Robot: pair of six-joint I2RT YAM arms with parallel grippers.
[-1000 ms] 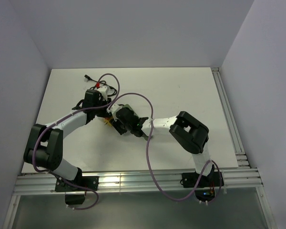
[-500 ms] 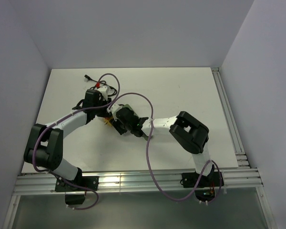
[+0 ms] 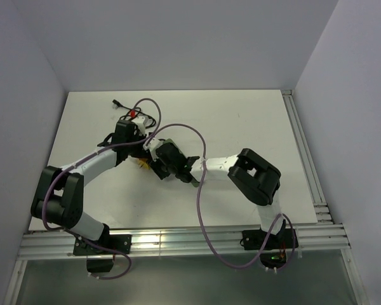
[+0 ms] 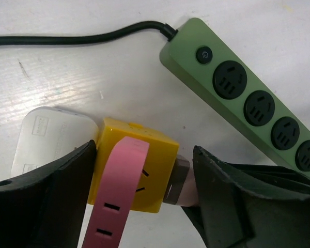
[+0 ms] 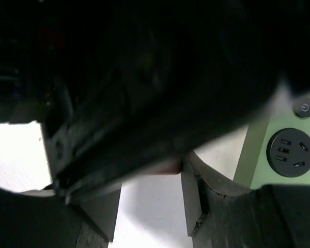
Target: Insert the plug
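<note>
The plug's grey tip is already touching, so my right gripper will next move toward the green power strip, keep the plug at the yellow cube's side (image 3: 146,165) and release it there.
A yellow socket cube (image 4: 160,155) with a pink socket adapter plugged into it lies on the white table. A grey-tipped, pale plug (image 4: 176,175) sits against its right face. My left gripper (image 4: 144,155) is open around the cube, its left finger (image 4: 67,186) at the cube's side and its right finger (image 4: 232,196) just off the plug. In the right wrist view a dark blurred body covers the top. My right gripper (image 5: 151,183) shows a pale pink piece of the plug (image 5: 165,168) between its tips. From above, both grippers meet at the cube (image 3: 140,164).
A green power strip (image 4: 248,98) with several round sockets lies just right of the cube, and shows in the right wrist view too (image 5: 287,150). A flat white adapter (image 4: 41,139) lies left of the cube. A black cable (image 4: 82,40) runs behind. Purple arm cables (image 3: 198,197) loop above the table.
My left gripper's jaws have spread apart and let go of the yellow cube. Both arms have stayed almost where they were.
</note>
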